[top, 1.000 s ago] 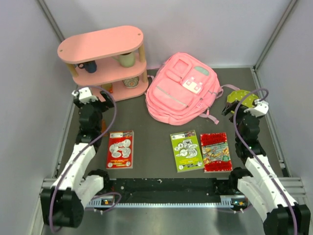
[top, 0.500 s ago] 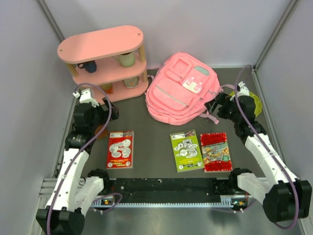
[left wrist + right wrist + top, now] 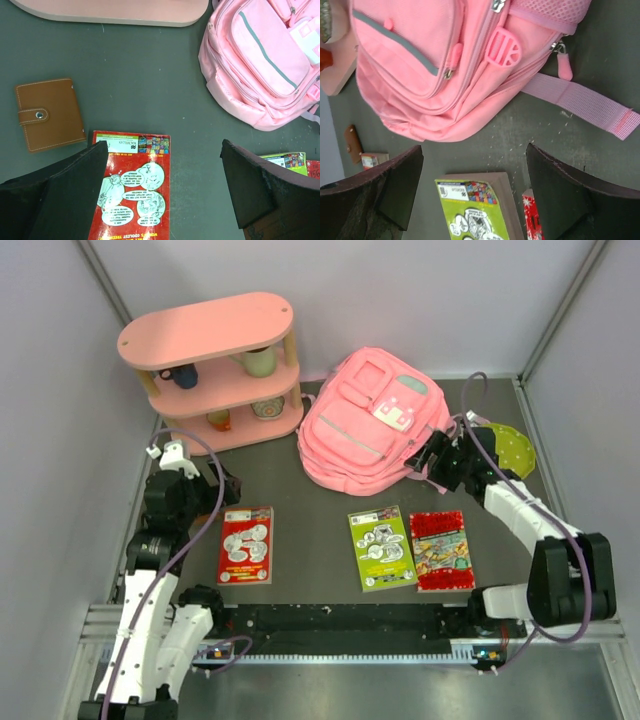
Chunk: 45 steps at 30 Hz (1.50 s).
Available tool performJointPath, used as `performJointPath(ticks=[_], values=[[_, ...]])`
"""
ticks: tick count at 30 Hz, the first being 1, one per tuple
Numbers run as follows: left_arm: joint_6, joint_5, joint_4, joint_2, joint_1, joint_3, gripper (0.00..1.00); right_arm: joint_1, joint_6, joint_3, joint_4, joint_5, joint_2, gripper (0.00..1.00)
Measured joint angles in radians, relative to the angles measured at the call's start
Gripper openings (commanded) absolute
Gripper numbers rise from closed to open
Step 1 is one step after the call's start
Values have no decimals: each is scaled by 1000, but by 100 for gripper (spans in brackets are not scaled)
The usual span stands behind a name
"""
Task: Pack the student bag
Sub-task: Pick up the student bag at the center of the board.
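The ribbed pink tab (image 3: 504, 47) beside the bag's zip lies outward of my right gripper, so its open fingers ease outward around the tab next and close.
The student bag (image 3: 372, 420) is a soft pink backpack lying front up at the back middle of the table, zips shut. My right gripper (image 3: 432, 452) hovers at its lower right corner, open and holding nothing. The right wrist view shows the bag (image 3: 445, 65), its strap (image 3: 580, 102) and a zip pull (image 3: 564, 67) beyond my right gripper (image 3: 476, 152). My left gripper (image 3: 222, 486) is open and empty over the far end of a red book (image 3: 246, 545). The left wrist view shows my left gripper (image 3: 162, 150) above that book (image 3: 132, 190), with the bag (image 3: 260, 60) at the upper right.
A green book (image 3: 381, 548) and a red glittery book (image 3: 441, 550) lie near the front. A brown wallet (image 3: 49, 114) lies left of the red book. A pink three-tier shelf (image 3: 210, 350) with cups stands at the back left. A green disc (image 3: 508, 450) lies right of the bag.
My right arm has swung left from over the green disc to the bag's lower right corner. My left arm has moved nearer and right, toward the red book.
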State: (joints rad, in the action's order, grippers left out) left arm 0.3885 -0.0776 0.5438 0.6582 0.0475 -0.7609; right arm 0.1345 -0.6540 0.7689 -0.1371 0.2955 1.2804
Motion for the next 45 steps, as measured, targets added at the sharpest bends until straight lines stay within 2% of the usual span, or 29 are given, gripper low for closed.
performJointPath(ticks=[3, 4, 12, 17, 18, 19, 29, 30, 32, 33, 34, 41, 45], values=[[-1, 0, 2, -10, 0, 0, 99, 0, -13, 18, 5, -32, 74, 91], [-1, -1, 3, -8, 0, 0, 99, 0, -16, 27, 8, -44, 104, 99], [-2, -1, 7, -9, 0, 10, 99, 0, -32, 153, 40, -87, 329, 98], [-2, -8, 7, -11, 0, 13, 97, 0, -60, 183, 112, -90, 410, 92], [-2, -11, 7, -13, 0, 14, 98, 0, -66, 183, 118, -90, 415, 85], [-2, -13, 6, -16, 0, 15, 98, 0, -76, 182, 130, -89, 421, 82], [-5, -46, 6, -47, 0, 26, 98, -5, -100, 183, 217, -72, 498, 65], [-6, -51, 6, -48, 0, 29, 98, -8, -102, 183, 220, -69, 500, 55], [-7, -62, 6, -48, 0, 34, 98, -13, -101, 183, 221, -64, 503, 44], [-8, -66, 6, -47, 0, 35, 98, -15, -106, 183, 227, -61, 506, 18], [-10, -68, 7, -47, 0, 35, 98, -16, -106, 183, 234, -56, 509, 0], [-29, -137, -2, -44, 0, 47, 98, -22, -132, 168, 328, 13, 512, 0], [-35, -206, -19, -18, 0, 50, 97, -22, -135, 147, 323, 45, 464, 0]])
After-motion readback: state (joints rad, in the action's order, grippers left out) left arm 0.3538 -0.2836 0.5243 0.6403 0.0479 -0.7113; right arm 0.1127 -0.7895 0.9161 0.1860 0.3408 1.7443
